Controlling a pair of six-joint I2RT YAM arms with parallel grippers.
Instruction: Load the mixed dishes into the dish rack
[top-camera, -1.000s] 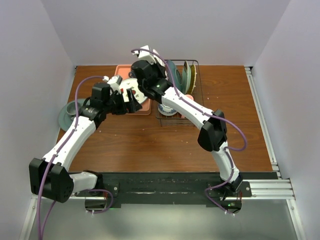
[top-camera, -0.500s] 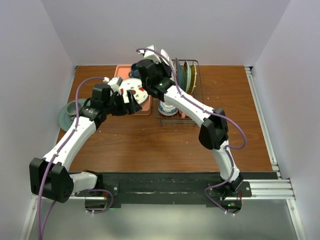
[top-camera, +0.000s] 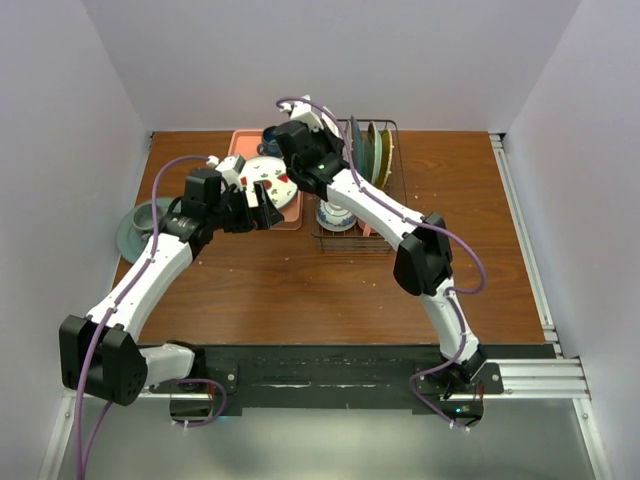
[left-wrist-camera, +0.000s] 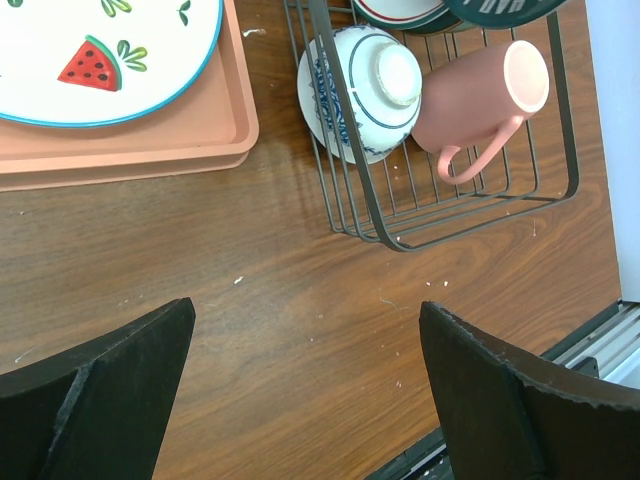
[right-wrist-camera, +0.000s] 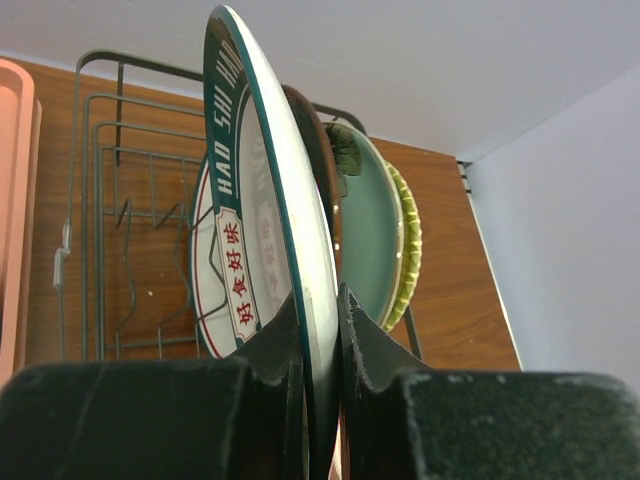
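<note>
My right gripper lowers with its plate to the tray side of the standing plates next and releases the plate's rim, because bare rack wires show there.
My right gripper (right-wrist-camera: 322, 330) is shut on the rim of a white plate with a dark green rim (right-wrist-camera: 262, 200). It holds the plate on edge over the dish rack (right-wrist-camera: 100, 160). Behind it in the rack stand a white plate with red marks (right-wrist-camera: 215, 270), a teal-grey plate (right-wrist-camera: 370, 230) and a yellow woven-look plate (right-wrist-camera: 408, 240). The blue-and-white bowl (left-wrist-camera: 355, 90) and pink mug (left-wrist-camera: 480, 100) lie in the rack's near end (left-wrist-camera: 480, 215). My left gripper (left-wrist-camera: 307, 305) hangs open over bare table, with nothing between its fingers.
A flat pink tray (left-wrist-camera: 150, 150) left of the rack carries a white plate with watermelon pictures (left-wrist-camera: 100, 50). A teal-grey dish (top-camera: 140, 225) sits near the table's left edge. The two arms are close together above the tray and rack.
My right gripper has carried the plate a little to the right, toward the rack, uncovering more of the watermelon plate. The left arm has not moved.
</note>
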